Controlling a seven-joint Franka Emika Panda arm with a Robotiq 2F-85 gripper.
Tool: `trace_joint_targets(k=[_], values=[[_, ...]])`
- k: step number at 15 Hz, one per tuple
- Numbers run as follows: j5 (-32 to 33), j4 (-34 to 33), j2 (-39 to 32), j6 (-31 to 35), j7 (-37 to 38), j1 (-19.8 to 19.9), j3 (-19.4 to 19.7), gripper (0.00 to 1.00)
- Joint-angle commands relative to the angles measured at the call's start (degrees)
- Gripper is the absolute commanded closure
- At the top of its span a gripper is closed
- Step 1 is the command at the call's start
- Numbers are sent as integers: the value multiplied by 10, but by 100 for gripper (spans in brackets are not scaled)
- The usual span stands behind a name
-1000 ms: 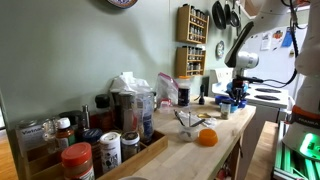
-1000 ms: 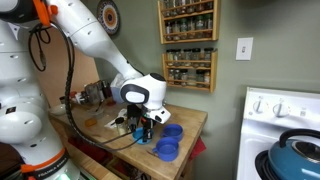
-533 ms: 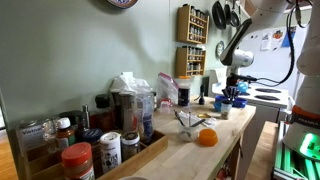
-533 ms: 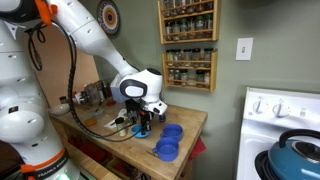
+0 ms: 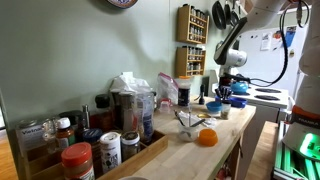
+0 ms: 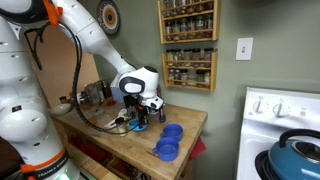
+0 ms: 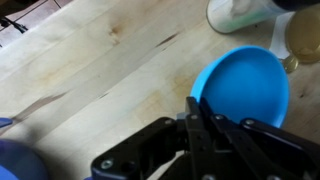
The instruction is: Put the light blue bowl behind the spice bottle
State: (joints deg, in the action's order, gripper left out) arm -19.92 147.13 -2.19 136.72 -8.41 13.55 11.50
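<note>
The bowl [image 7: 245, 85] still has its rim close beside the white bottle [image 7: 235, 12], so my gripper should carry the bowl toward the right in the wrist view next, past that bottle.
The light blue bowl [image 7: 245, 85] is held in my gripper above the wooden counter, at the right of the wrist view. My gripper [image 7: 200, 112] is shut with its fingers pinched on the bowl's near rim. A white bottle [image 7: 235, 12] stands just beyond the bowl at the top edge, with a pale jar [image 7: 305, 40] beside it. In both exterior views the gripper [image 6: 138, 118] [image 5: 224, 96] is low over the counter; the bowl is visible beside it there.
Two darker blue vessels [image 6: 172, 131] [image 6: 166, 150] sit on the counter beside the gripper. An orange bowl [image 5: 206, 137] lies nearer the camera. Jars and bottles [image 5: 75, 150] crowd one end. A spice rack [image 6: 188, 45] hangs on the wall; a stove [image 6: 285, 110] stands past the counter's edge.
The arm has slid sideways along the counter, away from the two darker blue vessels, with the gripper staying low and shut.
</note>
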Motion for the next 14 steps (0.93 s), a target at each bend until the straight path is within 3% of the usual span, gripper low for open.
trace_joint_targets(k=[1,14], values=[[-38,-11,-12,-6,-16,-11,-9,99],[-129,-43,-49,15,-67,-13,-25,99]])
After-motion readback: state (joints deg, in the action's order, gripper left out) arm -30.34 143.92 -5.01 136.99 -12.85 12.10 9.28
